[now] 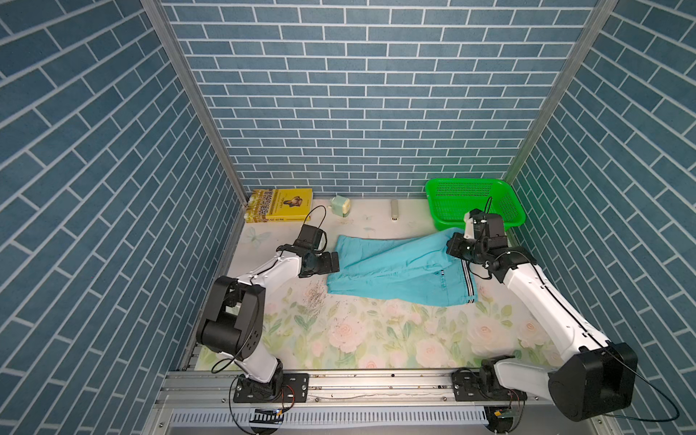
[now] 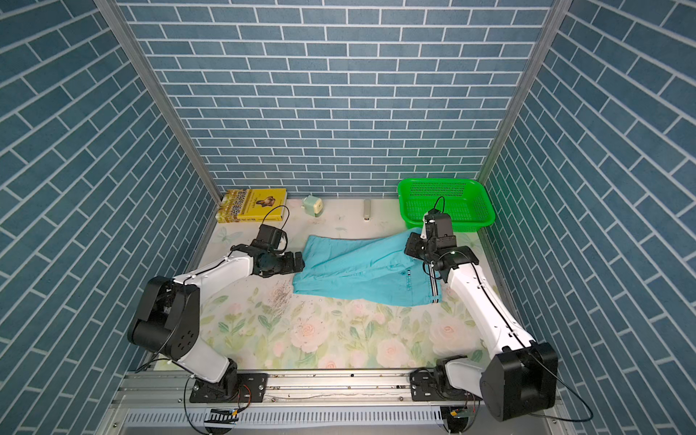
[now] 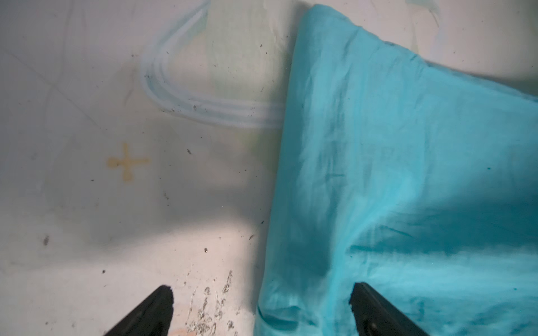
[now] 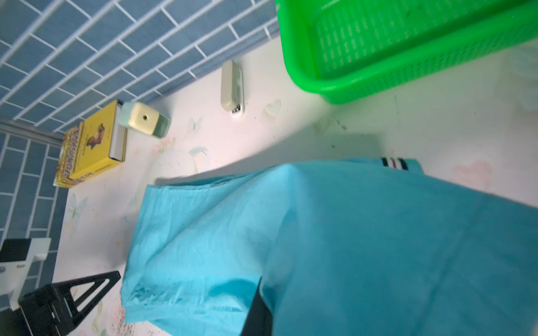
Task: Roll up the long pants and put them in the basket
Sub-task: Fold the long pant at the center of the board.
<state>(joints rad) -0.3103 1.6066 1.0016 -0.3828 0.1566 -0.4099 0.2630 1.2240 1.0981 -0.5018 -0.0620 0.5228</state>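
My right gripper is holding the corner and should bring it back and down over the striped waistband (image 1: 467, 282) and release it. The waistband is below my gripper and back toward my base.
The long pants (image 1: 395, 271) (image 2: 357, 271) are turquoise cloth lying folded across the back of the floral table, with the striped waistband (image 1: 467, 282) at the right. My left gripper (image 1: 333, 261) (image 3: 261, 291) is open at the pants' left end. One of its fingertips (image 3: 166, 293) is over bare table and one is over the cloth (image 3: 407, 174), gripping nothing. My right gripper (image 1: 452, 244) (image 4: 259, 302) is shut on the pants' back right corner, and the cloth (image 4: 349, 247) drapes over its fingers and hides most of them.
A green basket (image 1: 429, 196) stands at the back right, just behind my right wrist. A yellow book (image 1: 280, 205), a small mint-and-cream box (image 1: 341, 206) and a pale stick-shaped device (image 1: 394, 209) lie along the back wall. Brick-patterned walls close in three sides.
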